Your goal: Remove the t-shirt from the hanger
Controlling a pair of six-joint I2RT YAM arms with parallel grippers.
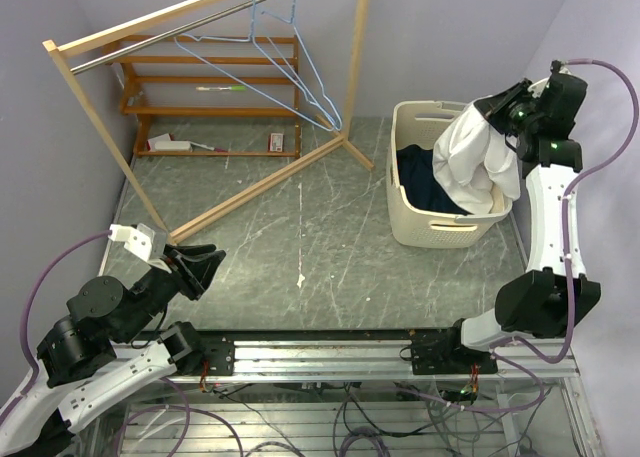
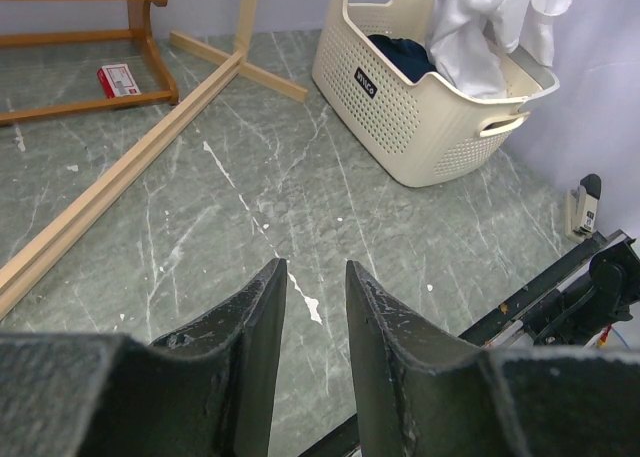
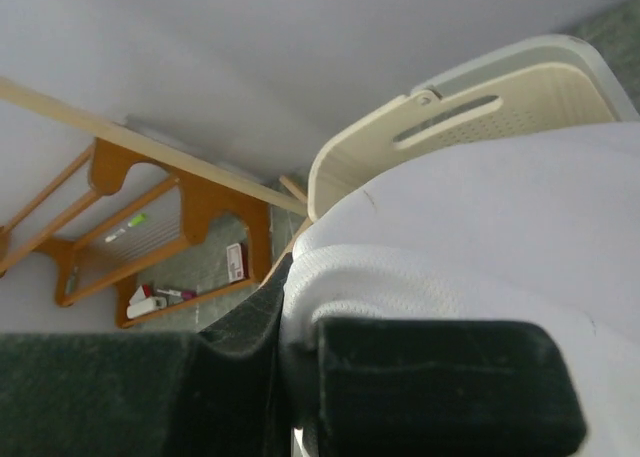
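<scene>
My right gripper is holding the white t-shirt (image 1: pixel 475 157), and the cloth bunches at the basket's side towards the wall. So my right gripper will go up, then come down toward the basket's dark clothing (image 1: pixel 424 175) and let go of the t-shirt.
A white t-shirt (image 1: pixel 475 157) hangs from my right gripper (image 1: pixel 497 112) over the cream laundry basket (image 1: pixel 425 227). The gripper is shut on the shirt's fabric (image 3: pixel 440 247), which is pinched between its fingers. Light blue wire hangers (image 1: pixel 290 62) hang bare on the wooden rack's metal rail (image 1: pixel 180 32) at the back left. My left gripper (image 1: pixel 200 267) is low at the near left, open and empty, pointing across the floor (image 2: pixel 315 267). The basket (image 2: pixel 420 127) and the shirt (image 2: pixel 480 27) also show in the left wrist view.
Dark clothing (image 1: pixel 425 177) lies in the basket. The wooden rack's base beam (image 1: pixel 260 192) runs diagonally over the green marble floor. A low wooden shelf (image 1: pixel 200 112) at the back left holds a small box (image 1: pixel 277 140) and small items.
</scene>
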